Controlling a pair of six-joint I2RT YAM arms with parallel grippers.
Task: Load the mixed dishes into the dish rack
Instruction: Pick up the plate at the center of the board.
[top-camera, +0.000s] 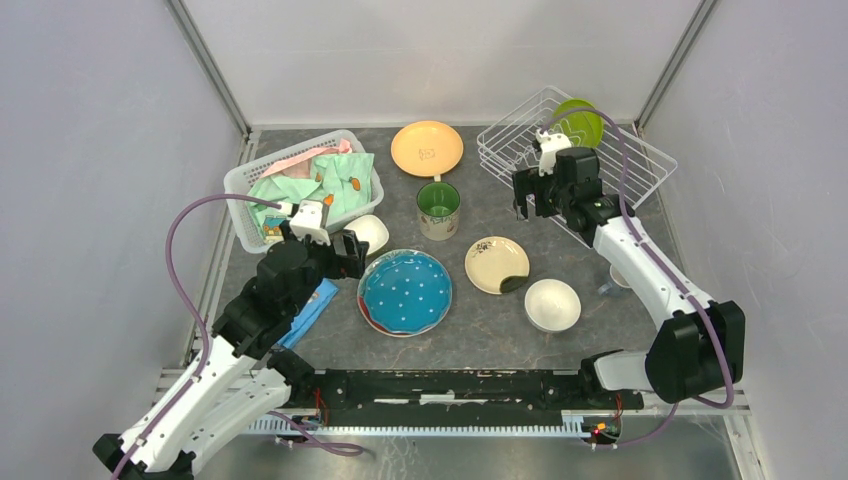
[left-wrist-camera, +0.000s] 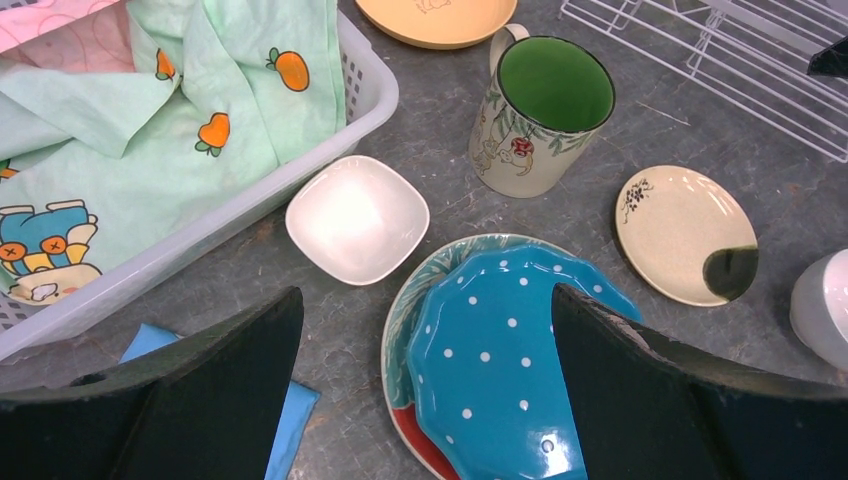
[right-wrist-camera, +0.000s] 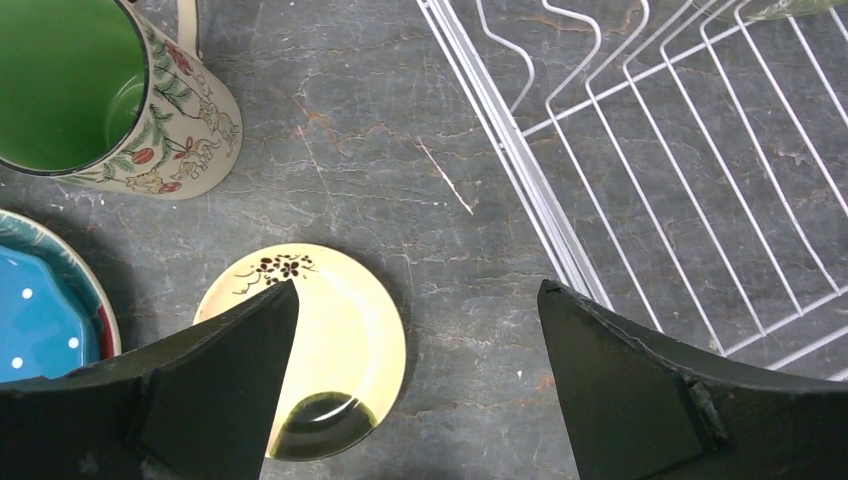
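My right gripper is going to come down and back onto the cream plate's rack-side rim (top-camera: 524, 253) (right-wrist-camera: 401, 338) next, because bare table lies beside that rim.
The white wire dish rack (top-camera: 508, 140) stands at the back right with a lime-green plate (top-camera: 579, 124) upright in it. On the table lie an orange plate (top-camera: 427, 148), a beige mug (top-camera: 438, 209) green inside, a blue white-dotted plate (top-camera: 405, 291) stacked on a red-rimmed one, a cream plate (top-camera: 497, 265), a round white bowl (top-camera: 552, 305) and a square white bowl (top-camera: 368, 235). My left gripper (top-camera: 350, 255) hovers open above the blue plate's (left-wrist-camera: 500, 340) left edge. My right gripper (top-camera: 530, 205) hangs open between the cream plate (right-wrist-camera: 340, 340) and the rack (right-wrist-camera: 680, 150), holding nothing.
A white plastic basket (top-camera: 245, 180) of clothes sits at the back left, close to the square bowl (left-wrist-camera: 357, 218). A folded blue cloth (top-camera: 312, 308) lies under my left arm. Grey walls close in on three sides.
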